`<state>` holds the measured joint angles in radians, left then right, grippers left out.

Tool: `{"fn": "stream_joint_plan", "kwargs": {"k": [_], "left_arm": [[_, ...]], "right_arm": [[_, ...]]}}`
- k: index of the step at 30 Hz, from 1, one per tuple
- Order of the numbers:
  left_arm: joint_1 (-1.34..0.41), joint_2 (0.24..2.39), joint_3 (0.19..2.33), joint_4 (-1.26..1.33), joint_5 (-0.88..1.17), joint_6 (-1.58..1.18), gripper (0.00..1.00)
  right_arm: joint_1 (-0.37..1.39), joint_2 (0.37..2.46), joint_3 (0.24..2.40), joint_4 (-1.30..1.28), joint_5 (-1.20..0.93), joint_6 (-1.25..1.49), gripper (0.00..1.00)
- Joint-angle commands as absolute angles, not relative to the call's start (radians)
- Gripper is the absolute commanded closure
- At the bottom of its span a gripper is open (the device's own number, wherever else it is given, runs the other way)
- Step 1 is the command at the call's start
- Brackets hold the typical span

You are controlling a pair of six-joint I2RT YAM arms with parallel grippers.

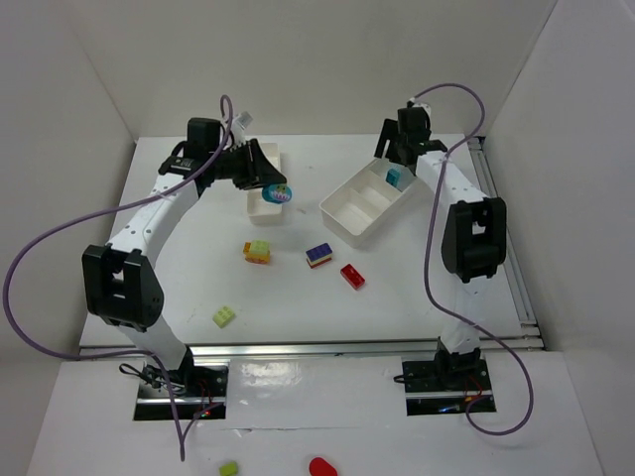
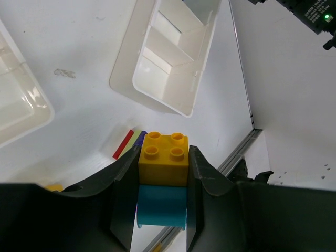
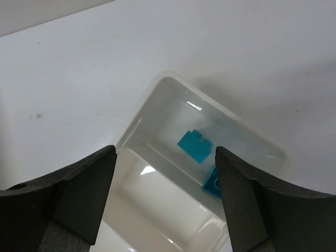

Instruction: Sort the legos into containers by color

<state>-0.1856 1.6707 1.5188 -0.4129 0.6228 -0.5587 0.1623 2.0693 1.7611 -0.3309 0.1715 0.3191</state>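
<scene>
My left gripper next needs to hold the joined legos out so my right gripper can pull off the cyan one; only then should it release the yellow lego over the wider container's empty near section (image 1: 349, 213), since cyan lies in that container's far end.
My left gripper (image 1: 272, 185) hangs over the narrow white container (image 1: 261, 210), shut on a yellow lego stacked on a cyan one (image 2: 163, 160). Over the far end of the wider container (image 1: 349, 215) my right gripper (image 3: 164, 152) stands open with nothing between its fingers. A cyan lego (image 3: 195, 146) lies in the end compartment below it. A second cyan shape (image 3: 212, 182) sits beside that lego, half hidden by a finger. On the table lie a yellow-orange-green lego (image 1: 257, 252), a blue-purple and yellow lego (image 1: 318, 256), a red lego (image 1: 352, 276) and a lime lego (image 1: 224, 316).
The wider container's other two compartments (image 2: 170, 58) show nothing inside. White walls close in the table on three sides, and a metal rail (image 1: 506, 248) runs along its right edge. A lime piece (image 1: 229, 468) and a red piece (image 1: 322, 465) lie off the table behind the arm bases.
</scene>
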Motion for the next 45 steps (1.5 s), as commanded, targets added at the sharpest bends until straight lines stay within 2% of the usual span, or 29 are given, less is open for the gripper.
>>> {"fn": "stream_joint_plan", "kwargs": {"k": [1, 4, 5, 7, 8, 11, 14, 18, 21, 28, 35, 40, 43, 44, 45], "left_arm": [[-0.178, 1.644, 1.554, -0.356, 0.669, -0.588, 1.00], [-0.152, 1.644, 1.526, -0.261, 0.788, -0.616, 1.00], [-0.143, 1.654, 1.511, -0.220, 0.819, -0.632, 1.00], [-0.129, 1.654, 1.441, -0.021, 0.914, -0.675, 1.00], [-0.117, 1.654, 1.416, 0.050, 0.975, -0.754, 1.00], [-0.117, 1.683, 1.364, 0.314, 1.058, -0.892, 1.00], [-0.117, 1.704, 1.364, 0.385, 1.058, -0.923, 1.00], [-0.117, 1.713, 1.335, 0.548, 1.069, -1.038, 1.00], [-0.117, 1.713, 1.325, 0.572, 1.069, -1.054, 1.00], [-0.117, 1.692, 1.315, 0.565, 1.088, -1.043, 1.00], [-0.117, 1.674, 1.279, 0.565, 1.097, -1.032, 1.00], [-0.117, 1.664, 1.261, 0.575, 1.097, -1.032, 1.00], [-0.117, 1.655, 1.261, 0.577, 1.106, -1.032, 1.00], [-0.117, 1.655, 1.261, 0.577, 1.106, -1.032, 1.00], [-0.117, 1.655, 1.261, 0.577, 1.106, -1.032, 1.00]], "right_arm": [[0.179, 1.938, 1.786, -0.353, 0.158, 0.308, 0.17], [0.190, 1.757, 1.608, -0.246, -0.097, 0.322, 0.20], [0.190, 1.717, 1.562, -0.214, -0.282, 0.342, 0.20], [0.190, 1.655, 1.430, -0.099, -0.475, 0.399, 0.19], [0.190, 1.616, 1.384, -0.039, -0.650, 0.482, 0.18], [0.244, 1.591, 1.269, 0.151, -0.829, 0.628, 0.14], [0.305, 1.591, 1.230, 0.320, -0.905, 0.715, 0.11], [0.377, 1.667, 1.330, 0.244, -0.958, 0.664, 0.06], [0.422, 1.710, 1.379, 0.259, -0.986, 0.664, 0.04], [0.445, 1.776, 1.427, 0.342, -0.976, 0.699, 0.07], [0.463, 1.827, 1.456, 0.451, -0.982, 0.788, 0.22], [0.472, 1.848, 1.456, 0.494, -0.982, 0.815, 0.41], [0.482, 1.848, 1.456, 0.494, -0.992, 0.815, 0.62], [0.482, 1.848, 1.456, 0.459, -1.002, 0.805, 0.74], [0.482, 1.848, 1.456, 0.439, -1.002, 0.796, 0.79]]}}
